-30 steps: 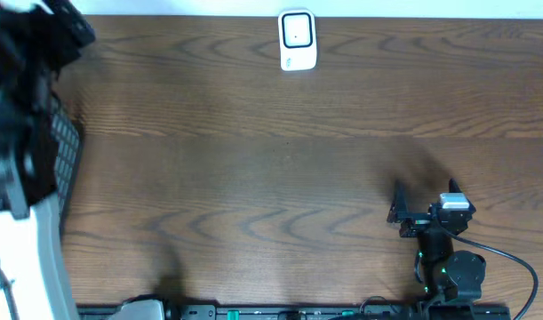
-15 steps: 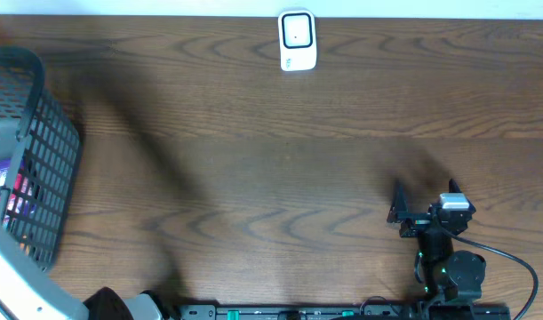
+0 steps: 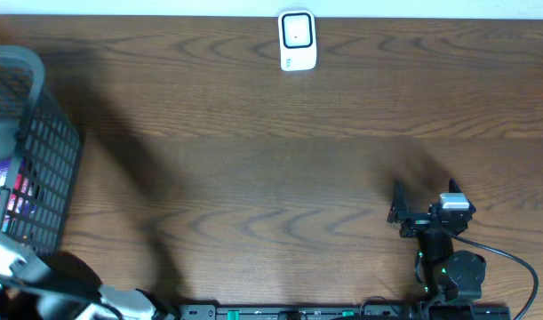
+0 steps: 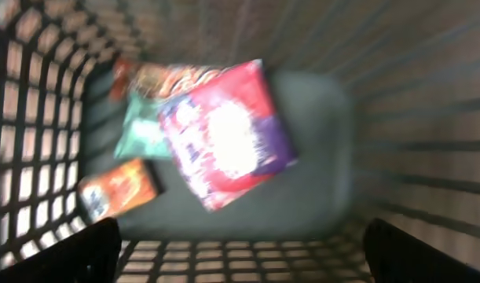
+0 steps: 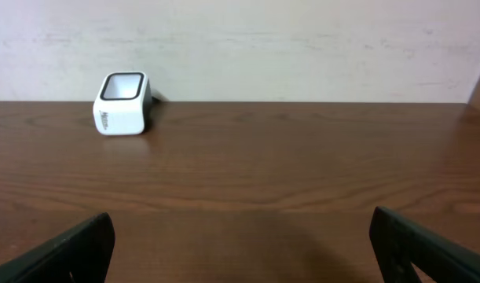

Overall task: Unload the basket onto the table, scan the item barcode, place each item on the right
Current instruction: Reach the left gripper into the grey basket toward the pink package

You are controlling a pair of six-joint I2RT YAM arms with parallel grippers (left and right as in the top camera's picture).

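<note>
The red and purple packet is on top and overlaps the teal one, so I will lower my left gripper down into the basket [image 3: 49, 169] and close it on that packet.
A white barcode scanner [image 3: 297, 40] stands at the far edge of the table; it also shows far left in the right wrist view [image 5: 122, 104]. A dark mesh basket [image 3: 49, 169] sits at the left edge. My left gripper [image 4: 241, 255] hangs open above the basket [image 4: 35, 118], looking down into it. Inside lie a red and purple packet [image 4: 224, 130], a teal packet [image 4: 137, 130] and an orange packet [image 4: 118, 189], all blurred. My right gripper [image 3: 424, 191] rests open and empty over bare table at the near right [image 5: 243, 251].
The wooden table [image 3: 271, 160] runs between basket and right arm. A pale wall [image 5: 302, 47] stands behind the scanner. Part of the left arm [image 3: 40, 289] shows at the near left corner.
The left arm, which covered the basket a second ago, has swung toward the near left corner, uncovering the basket. The right arm has not moved.
</note>
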